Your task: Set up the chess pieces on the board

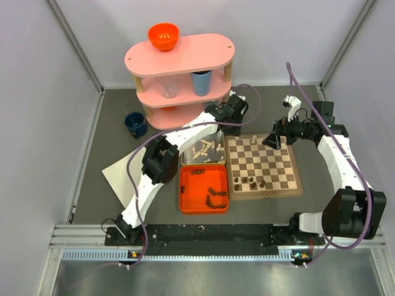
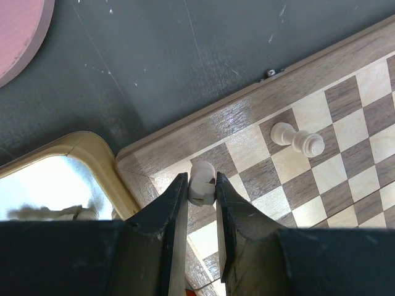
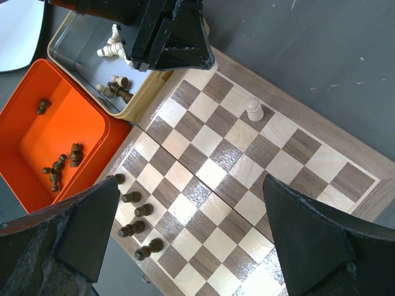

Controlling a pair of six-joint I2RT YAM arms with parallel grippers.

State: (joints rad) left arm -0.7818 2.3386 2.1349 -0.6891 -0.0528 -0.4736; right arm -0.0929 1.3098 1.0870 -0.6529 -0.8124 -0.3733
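Observation:
My left gripper shifts slightly toward the standing cream piece (image 2: 298, 139) and lowers the knight onto the far-edge dark square beside the board's corner next, since that square is empty.
The board (image 1: 271, 166) lies right of centre on the table. My left gripper (image 2: 202, 185) is shut on a cream knight (image 2: 202, 180) and holds it over the board's far-left corner (image 2: 154, 166). Another cream piece (image 2: 298, 139) stands a couple of squares away; it also shows in the right wrist view (image 3: 253, 110). Several dark pieces (image 3: 133, 213) stand in a row at the board's near-left edge (image 1: 250, 182). My right gripper (image 3: 191, 209) is open and empty, hovering above the board's far right (image 1: 276, 139).
A silver tin (image 1: 217, 161) with cream pieces and an orange tray (image 1: 182, 191) with dark pieces sit left of the board. A pink shelf (image 1: 185, 58) with an orange bowl (image 1: 163, 36) and cups stands behind. A blue mug (image 1: 135, 123) and white paper (image 1: 120, 176) lie at the left.

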